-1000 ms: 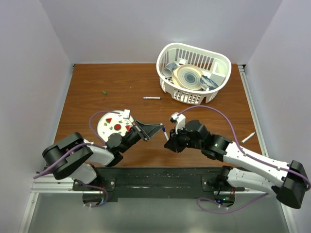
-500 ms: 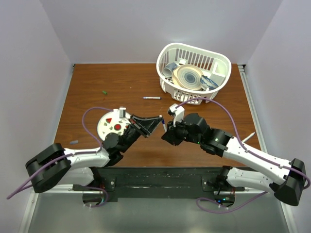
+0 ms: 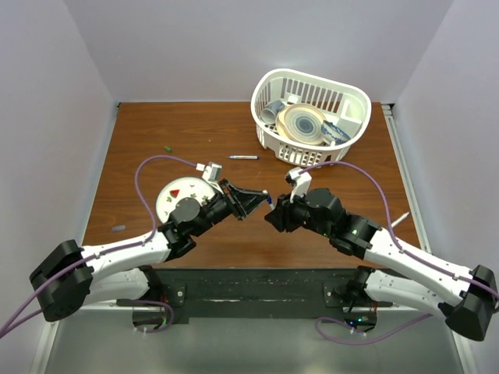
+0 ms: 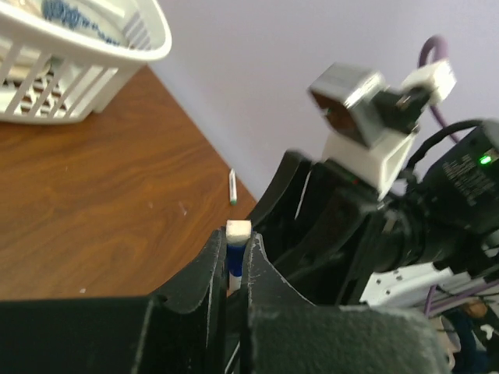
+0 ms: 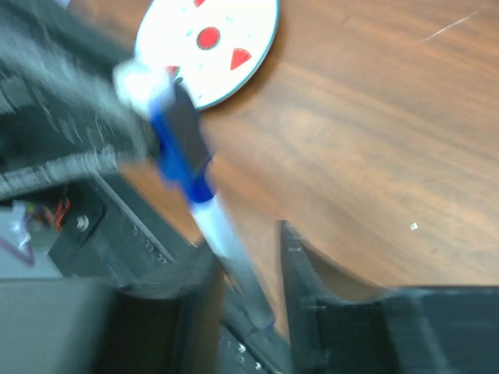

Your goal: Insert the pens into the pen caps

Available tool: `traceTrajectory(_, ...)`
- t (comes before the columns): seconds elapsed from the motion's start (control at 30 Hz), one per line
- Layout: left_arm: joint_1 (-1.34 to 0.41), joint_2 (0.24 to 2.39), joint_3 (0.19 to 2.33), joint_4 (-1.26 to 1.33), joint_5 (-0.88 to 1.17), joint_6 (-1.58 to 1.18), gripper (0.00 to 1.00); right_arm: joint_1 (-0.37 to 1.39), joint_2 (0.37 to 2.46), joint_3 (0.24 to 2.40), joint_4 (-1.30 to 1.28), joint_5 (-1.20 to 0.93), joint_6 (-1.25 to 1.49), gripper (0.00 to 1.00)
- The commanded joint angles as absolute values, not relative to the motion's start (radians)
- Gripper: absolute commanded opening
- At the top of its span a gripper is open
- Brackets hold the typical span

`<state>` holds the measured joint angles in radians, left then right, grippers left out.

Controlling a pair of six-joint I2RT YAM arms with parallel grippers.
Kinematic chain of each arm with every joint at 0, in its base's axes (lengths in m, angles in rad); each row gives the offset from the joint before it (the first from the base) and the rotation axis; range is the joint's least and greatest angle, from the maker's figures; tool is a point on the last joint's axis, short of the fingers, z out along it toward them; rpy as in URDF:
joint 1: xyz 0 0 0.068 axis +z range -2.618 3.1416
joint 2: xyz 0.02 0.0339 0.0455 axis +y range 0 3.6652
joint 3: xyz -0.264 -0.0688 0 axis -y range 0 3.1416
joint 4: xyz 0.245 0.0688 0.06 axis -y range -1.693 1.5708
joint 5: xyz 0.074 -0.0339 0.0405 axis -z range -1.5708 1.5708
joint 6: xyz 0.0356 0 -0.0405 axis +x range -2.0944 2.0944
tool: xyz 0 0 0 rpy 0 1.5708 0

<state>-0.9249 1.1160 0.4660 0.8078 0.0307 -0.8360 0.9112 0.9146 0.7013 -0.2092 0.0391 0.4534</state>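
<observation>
The capped pen will go down next onto bare wood by the plate (image 3: 248,227), below my left gripper and to its left in the top view, and my left gripper will lower it there and let it go.
My left gripper (image 3: 262,199) is shut on the blue pen cap (image 4: 235,257), which has a white end. A pale pen (image 5: 226,241) sits in that cap (image 5: 178,156) and runs back between my right gripper's (image 3: 274,213) fingers. In the right wrist view the right gripper (image 5: 248,241) is open: the pen lies by the left finger and wood shows between it and the right finger. A second pen (image 3: 243,157) lies mid-table and a third (image 3: 398,220) at the right edge. The green cap (image 3: 168,147) and the dark cap (image 3: 118,228) lie at the left.
A white plate with red shapes (image 3: 173,199) lies under my left arm and also shows in the right wrist view (image 5: 226,47). A white slotted basket (image 3: 308,117) with dishes stands at the back right. The pen with a green tip (image 4: 231,187) shows beyond my left jaws.
Both grippers have risen and moved away from the near edge, staying tip to tip. The left gripper has moved mainly upward. The pen and left gripper are blurred in the right wrist view.
</observation>
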Motion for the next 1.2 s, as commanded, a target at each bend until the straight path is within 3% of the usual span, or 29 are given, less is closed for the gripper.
traceTrajectory(0.0, -0.882, 1.112, 0.524, 0.597, 0.209, -0.801, 0.00, 0.868, 0.847, 0.693, -0.086, 0.160, 0.508, 0.46)
traceTrajectory(0.07, -0.855, 1.124, 0.583, 0.493, 0.169, -0.746, 0.00, 0.868, 0.813, 0.667, -0.145, 0.108, 0.523, 0.59)
traceTrajectory(0.17, -0.827, 1.172, 0.655, 0.349, 0.097, -0.691, 0.00, 0.868, 0.746, 0.620, -0.204, 0.069, 0.554, 0.65)
traceTrajectory(0.4, -0.741, 1.391, 0.715, 0.187, 0.015, -0.678, 0.00, 0.868, 0.655, 0.594, -0.310, 0.110, 0.655, 0.69)
traceTrajectory(0.73, -0.693, 1.627, 0.788, 0.149, 0.029, -0.698, 0.00, 0.870, 0.767, 0.725, -0.514, 0.325, 0.831, 0.70)
traceTrajectory(0.97, -0.693, 1.571, 0.799, 0.088, 0.015, -0.706, 0.46, 0.862, 0.885, 0.842, -0.725, 0.633, 0.949, 0.72)
traceTrajectory(1.07, -0.692, 1.502, 0.830, 0.035, 0.003, -0.670, 0.59, 0.792, 0.926, 0.877, -0.753, 0.704, 0.939, 0.71)
traceTrajectory(1.17, -0.693, 1.424, 0.868, -0.052, 0.002, -0.611, 0.73, 0.599, 0.954, 0.882, -0.721, 0.625, 0.876, 0.68)
